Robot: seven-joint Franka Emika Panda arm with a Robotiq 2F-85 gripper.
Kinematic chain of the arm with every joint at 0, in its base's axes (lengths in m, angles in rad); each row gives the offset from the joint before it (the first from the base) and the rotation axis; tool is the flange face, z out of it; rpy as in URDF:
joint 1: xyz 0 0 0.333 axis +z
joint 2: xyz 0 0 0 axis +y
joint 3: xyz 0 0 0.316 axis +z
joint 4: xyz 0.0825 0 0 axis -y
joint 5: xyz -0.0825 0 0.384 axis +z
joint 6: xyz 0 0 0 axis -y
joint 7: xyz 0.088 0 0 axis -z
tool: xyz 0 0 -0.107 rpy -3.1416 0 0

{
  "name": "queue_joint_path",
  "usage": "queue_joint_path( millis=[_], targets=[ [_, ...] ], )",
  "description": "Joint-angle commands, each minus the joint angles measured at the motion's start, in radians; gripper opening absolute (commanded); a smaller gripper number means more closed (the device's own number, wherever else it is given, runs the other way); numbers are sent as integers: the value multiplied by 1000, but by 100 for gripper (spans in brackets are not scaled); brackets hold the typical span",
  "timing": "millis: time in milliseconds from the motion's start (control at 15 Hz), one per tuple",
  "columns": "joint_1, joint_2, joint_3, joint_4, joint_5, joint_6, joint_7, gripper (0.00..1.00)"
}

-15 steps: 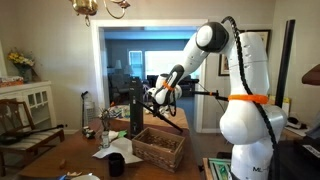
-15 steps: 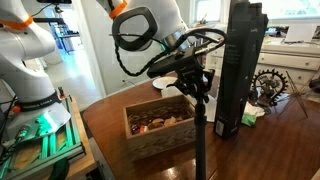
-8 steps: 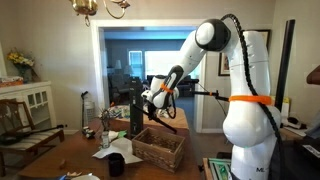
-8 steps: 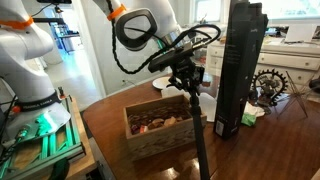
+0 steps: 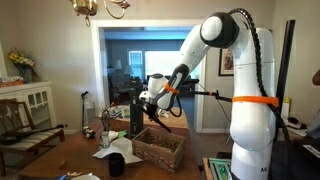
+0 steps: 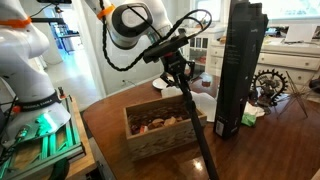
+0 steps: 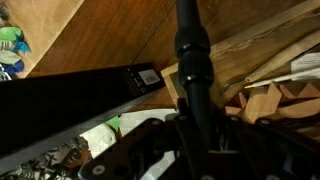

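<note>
The upper end of the pole hangs high above. I will next lower my gripper back toward the robot's base, down over the crate's open top, and release the pole there.
My gripper is shut on a long black pole. It holds the pole by its upper end above a wooden crate on the dark wood table. In an exterior view the pole slants from the gripper down past the crate's front corner to the bottom of the picture. In the wrist view the pole runs up from between the dark fingers, with the crate to the right. The crate holds several small items.
A tall black box stands upright beside the crate, close to the pole; it also shows in the wrist view. White papers and a dark cup lie on the table. A white robot base stands nearby.
The gripper has drawn back from the tall black box with the pole in it. The pole has stayed slanted, its lower end swinging out past the crate.
</note>
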Motion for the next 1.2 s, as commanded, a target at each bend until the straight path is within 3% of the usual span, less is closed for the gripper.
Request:
queue_joint_path(
  millis=[0, 533, 1133],
  targets=[
    [124, -72, -83, -52, -87, -80, 21, 6],
    [248, -134, -88, -111, -259, -170, 100, 6],
    [296, -143, -77, -149, -404, -203, 199, 6]
  ],
)
